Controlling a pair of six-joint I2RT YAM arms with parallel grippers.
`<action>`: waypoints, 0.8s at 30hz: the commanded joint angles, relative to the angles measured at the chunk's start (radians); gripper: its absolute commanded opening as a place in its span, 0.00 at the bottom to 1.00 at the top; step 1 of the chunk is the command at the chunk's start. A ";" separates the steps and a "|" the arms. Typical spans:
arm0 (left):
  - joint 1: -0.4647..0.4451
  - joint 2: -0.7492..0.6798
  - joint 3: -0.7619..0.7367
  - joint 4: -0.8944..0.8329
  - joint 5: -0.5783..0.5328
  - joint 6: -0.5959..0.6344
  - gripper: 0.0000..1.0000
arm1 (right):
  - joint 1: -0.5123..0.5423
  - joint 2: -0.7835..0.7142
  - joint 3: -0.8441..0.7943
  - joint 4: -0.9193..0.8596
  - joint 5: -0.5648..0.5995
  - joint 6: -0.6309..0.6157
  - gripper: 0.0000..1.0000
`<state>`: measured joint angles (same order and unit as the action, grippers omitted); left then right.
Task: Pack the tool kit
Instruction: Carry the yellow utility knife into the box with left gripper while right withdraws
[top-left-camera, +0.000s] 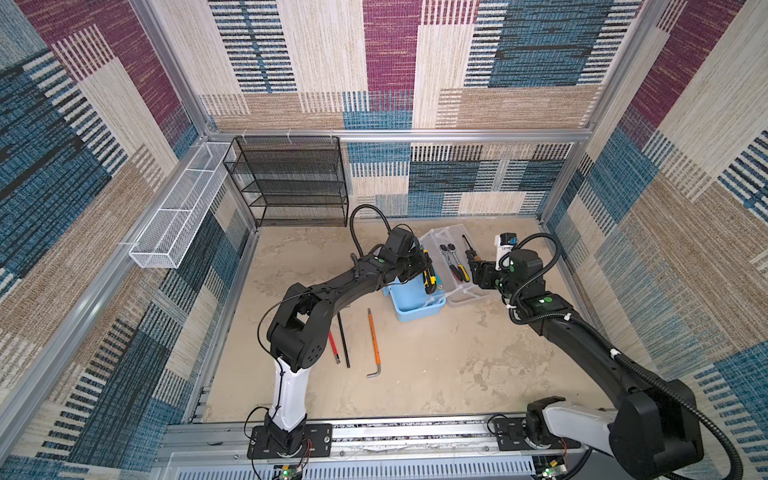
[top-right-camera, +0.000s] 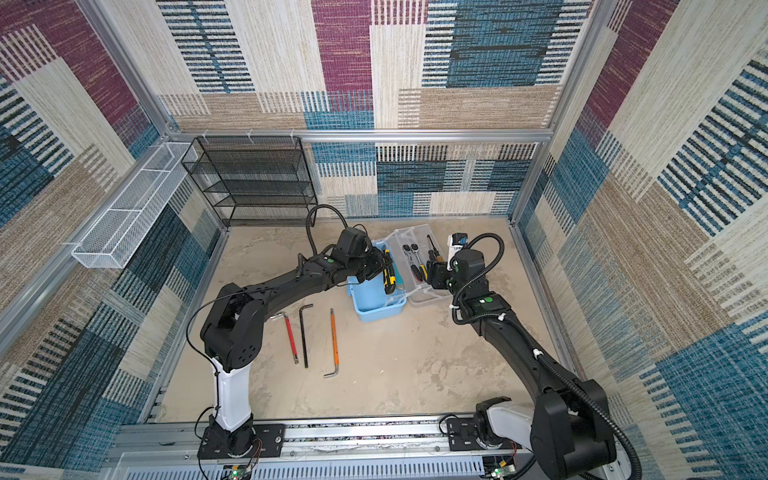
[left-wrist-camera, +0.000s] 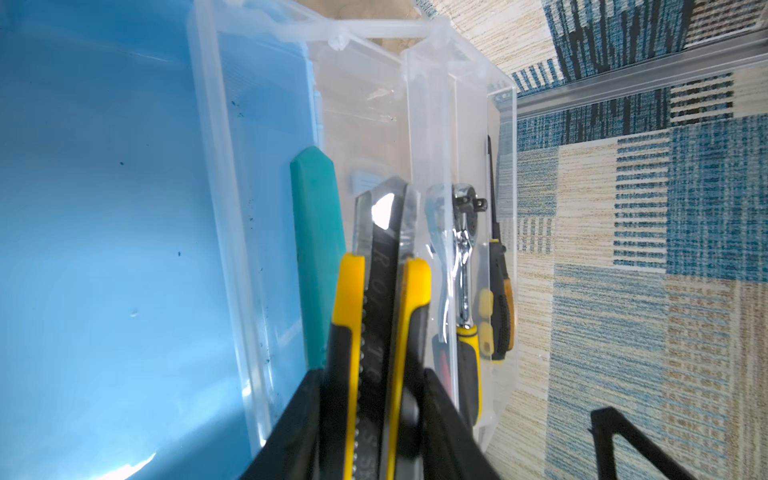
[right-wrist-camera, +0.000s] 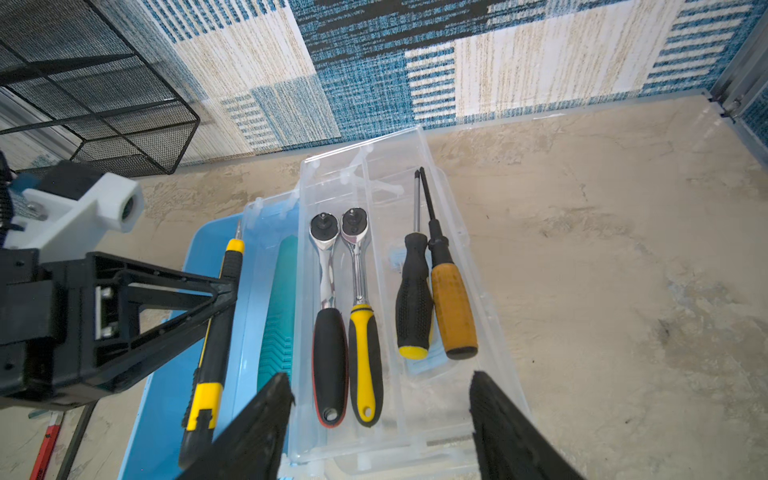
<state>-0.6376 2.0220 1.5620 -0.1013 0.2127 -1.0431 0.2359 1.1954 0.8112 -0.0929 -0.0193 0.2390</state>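
Note:
The left gripper lowers the yellow-black utility knife (left-wrist-camera: 382, 291) into the clear lid's section next and releases it, since the section has an open part (left-wrist-camera: 274, 276) beside the teal knife.
The light-blue toolbox (top-left-camera: 409, 307) (top-right-camera: 376, 309) stands open at mid-floor, its clear compartmented lid (top-left-camera: 446, 232) (right-wrist-camera: 419, 399) lying beside it. My left gripper (top-left-camera: 419, 266) (left-wrist-camera: 374, 374) is shut on a yellow-black utility knife (left-wrist-camera: 382, 291) (right-wrist-camera: 212, 332), held over the box edge beside a teal knife (right-wrist-camera: 278, 316). In the lid lie two ratchets (right-wrist-camera: 345, 311) and two screwdrivers (right-wrist-camera: 434, 303). My right gripper (top-left-camera: 478, 270) (right-wrist-camera: 380, 378) hovers open over the lid's near end, holding nothing. Orange (top-left-camera: 372, 340), black (top-left-camera: 343, 338) and red (top-left-camera: 333, 347) hex keys lie on the floor.
A black mesh shelf rack (top-left-camera: 291, 183) stands at the back left wall. A long white mesh basket (top-left-camera: 178, 208) hangs on the left wall. The left arm's elbow (top-left-camera: 299, 316) partly covers the hex keys in a top view.

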 joint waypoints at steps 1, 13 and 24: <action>0.000 0.023 0.030 0.050 -0.016 -0.047 0.03 | -0.001 -0.009 -0.005 0.030 -0.009 0.006 0.71; -0.002 0.039 0.066 -0.074 -0.077 0.021 0.25 | -0.006 0.019 0.011 0.023 -0.032 -0.002 0.71; -0.002 0.052 0.092 -0.122 -0.088 0.049 0.51 | -0.005 0.048 0.046 -0.006 -0.053 -0.029 0.70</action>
<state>-0.6395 2.0792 1.6516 -0.2047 0.1535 -1.0218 0.2287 1.2381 0.8448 -0.1032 -0.0536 0.2195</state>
